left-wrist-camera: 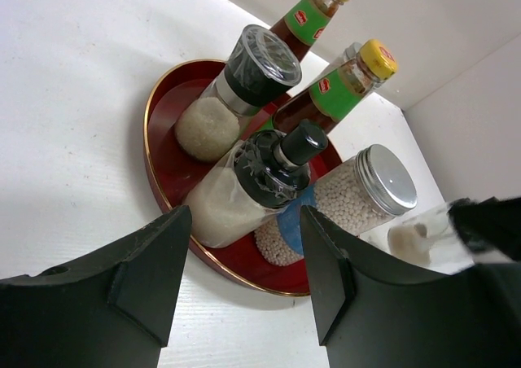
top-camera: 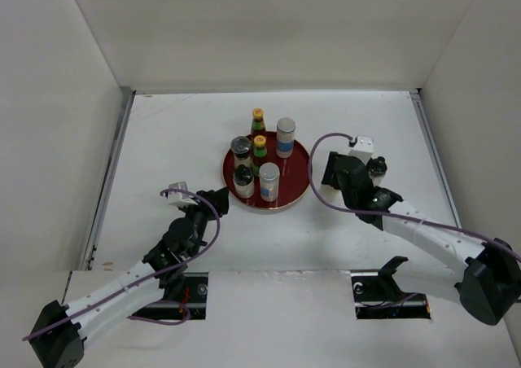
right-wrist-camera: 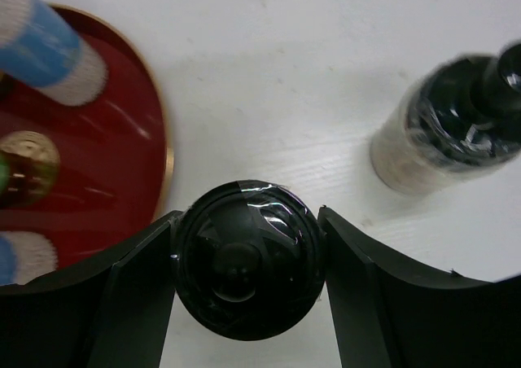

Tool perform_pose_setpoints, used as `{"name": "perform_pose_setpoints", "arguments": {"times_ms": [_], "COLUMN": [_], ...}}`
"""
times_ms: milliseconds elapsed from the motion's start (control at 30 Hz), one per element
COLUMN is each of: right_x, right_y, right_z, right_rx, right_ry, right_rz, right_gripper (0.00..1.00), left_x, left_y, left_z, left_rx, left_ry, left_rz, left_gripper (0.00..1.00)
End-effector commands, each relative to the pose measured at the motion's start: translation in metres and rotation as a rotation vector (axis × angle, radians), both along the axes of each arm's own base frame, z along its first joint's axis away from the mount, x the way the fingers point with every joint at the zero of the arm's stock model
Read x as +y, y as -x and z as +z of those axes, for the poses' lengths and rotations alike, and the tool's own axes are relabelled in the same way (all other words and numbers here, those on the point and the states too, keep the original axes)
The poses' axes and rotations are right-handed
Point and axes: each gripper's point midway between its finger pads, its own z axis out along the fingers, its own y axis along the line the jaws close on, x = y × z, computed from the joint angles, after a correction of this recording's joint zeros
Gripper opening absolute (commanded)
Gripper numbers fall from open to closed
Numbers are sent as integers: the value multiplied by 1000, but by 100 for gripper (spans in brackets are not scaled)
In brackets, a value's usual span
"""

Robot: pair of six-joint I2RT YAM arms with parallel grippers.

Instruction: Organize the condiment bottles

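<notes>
Next, my right gripper will move over the tray's rim and down into the free gap between the silver-lidded jars, which lies to its left in the top view.
A round red tray [top-camera: 297, 190] holds two red sauce bottles with yellow caps [top-camera: 258, 120] [top-camera: 260, 150], two silver-lidded shaker jars [top-camera: 286, 136] [top-camera: 269, 181] and two dark-lidded jars [top-camera: 240, 148] [top-camera: 242, 177]. My right gripper [top-camera: 338, 173] is just right of the tray, shut from above on the black lid of another shaker jar [right-wrist-camera: 248, 258]. One more dark-lidded jar [top-camera: 376, 168] stands on the table beside it and also shows in the right wrist view [right-wrist-camera: 452, 136]. My left gripper [top-camera: 218, 199] is open and empty at the tray's near-left rim [left-wrist-camera: 244, 270].
White walls close the table on the left, back and right. The table's near edge has two cut-outs where the arm bases sit [top-camera: 183, 291] [top-camera: 391, 291]. Purple cables loop over both arms.
</notes>
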Motion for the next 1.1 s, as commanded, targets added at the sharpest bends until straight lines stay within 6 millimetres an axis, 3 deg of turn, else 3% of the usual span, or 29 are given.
{"name": "perform_pose_setpoints", "arguments": {"times_ms": [0,200,400,633,700,867,1067], "right_x": [41,99,140,171,179,180,155], "right_y": [-34,-70,-100,-109,-107,-104,-86], "right_z": [93,98,76,47,38,35,65], "right_rx": [-242,-240,-201,-155,-143,-132,-178], "right_ry": [-164,-177,-163,-149,-142,-125,-132], "right_rz": [58,149,182,199,203,182,148], "right_gripper": [55,55,55,57,64,85,92], "left_x": [-2,1,0,-1,-1,-1,-1], "left_y": [-1,-1,0,1,1,1,1], "left_z": [4,5,5,5,8,7,7], "left_rx": [-14,-20,-21,-20,-26,-26,-24], "left_ry": [25,28,29,31,36,33,35], "left_rz": [-5,1,-2,-9,-11,-14,-12], "left_gripper": [54,54,54,54,54,54,54]}}
